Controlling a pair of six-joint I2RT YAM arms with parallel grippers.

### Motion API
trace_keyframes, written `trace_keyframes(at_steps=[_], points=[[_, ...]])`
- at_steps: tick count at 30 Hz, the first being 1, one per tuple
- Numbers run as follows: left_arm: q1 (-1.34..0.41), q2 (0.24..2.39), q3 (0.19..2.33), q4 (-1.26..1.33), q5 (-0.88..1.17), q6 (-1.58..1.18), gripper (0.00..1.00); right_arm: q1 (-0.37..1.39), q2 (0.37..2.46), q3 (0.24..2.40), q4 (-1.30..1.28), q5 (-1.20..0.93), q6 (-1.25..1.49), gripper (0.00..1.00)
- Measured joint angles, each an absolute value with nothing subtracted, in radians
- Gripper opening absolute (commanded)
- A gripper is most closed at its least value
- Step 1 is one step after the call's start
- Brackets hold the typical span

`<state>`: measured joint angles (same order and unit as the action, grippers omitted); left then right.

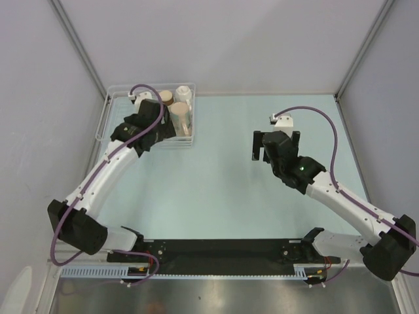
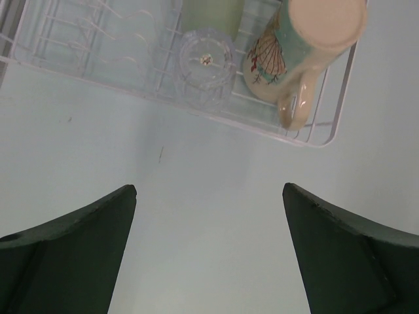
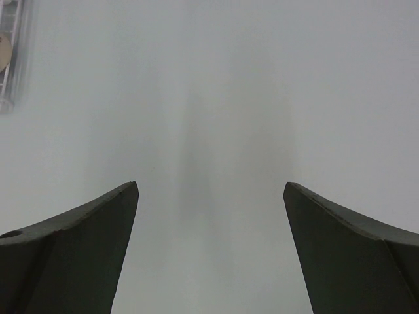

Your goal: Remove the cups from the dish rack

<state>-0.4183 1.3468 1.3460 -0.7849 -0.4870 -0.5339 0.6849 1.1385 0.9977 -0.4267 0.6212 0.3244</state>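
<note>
Next, my left gripper will move outward and down astride the clear glass [image 2: 205, 65], which stands outward and below, since a gap separates the glass from the beige cup.
The dish rack [image 1: 116, 95] of thin clear-white bars sits at the far left of the table. In the top view it holds a brown cup [image 1: 166, 97], a white cup [image 1: 184, 93] and a tall beige cup [image 1: 181, 118]. The left wrist view shows the rack's near rim [image 2: 85, 80], a clear glass [image 2: 205, 65], a pale green cup [image 2: 213, 13] behind it, and the beige cup [image 2: 308, 39], which has a shell picture and a handle. My left gripper [image 1: 145, 140] [image 2: 209, 190] is open and empty, just in front of the rack's near rim. My right gripper [image 1: 276, 145] [image 3: 211, 186] is open and empty above the bare table.
The pale teal table [image 1: 222, 190] is closed in by grey walls at the back and sides. A sliver of the rack [image 3: 10, 59] shows at the top left of the right wrist view. A black rail [image 1: 222, 248] runs along the near edge between the arm bases.
</note>
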Motion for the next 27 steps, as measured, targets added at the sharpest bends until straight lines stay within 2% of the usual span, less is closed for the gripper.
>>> trace_keyframes(at_steps=[14, 22, 27], points=[[-0.311, 1.715, 1.586, -0.789, -0.404, -0.476, 0.95, 0.719, 1.025, 1.01, -0.429, 0.594, 0.336, 1.0], [-0.237, 1.806, 1.643, -0.781, -0.386, -0.437, 0.96, 0.722, 1.026, 1.01, -0.43, 0.597, 0.327, 1.0], [-0.205, 1.841, 1.687, -0.762, -0.358, -0.417, 0.91, 0.722, 1.043, 1.009, -0.42, 0.597, 0.313, 1.0]])
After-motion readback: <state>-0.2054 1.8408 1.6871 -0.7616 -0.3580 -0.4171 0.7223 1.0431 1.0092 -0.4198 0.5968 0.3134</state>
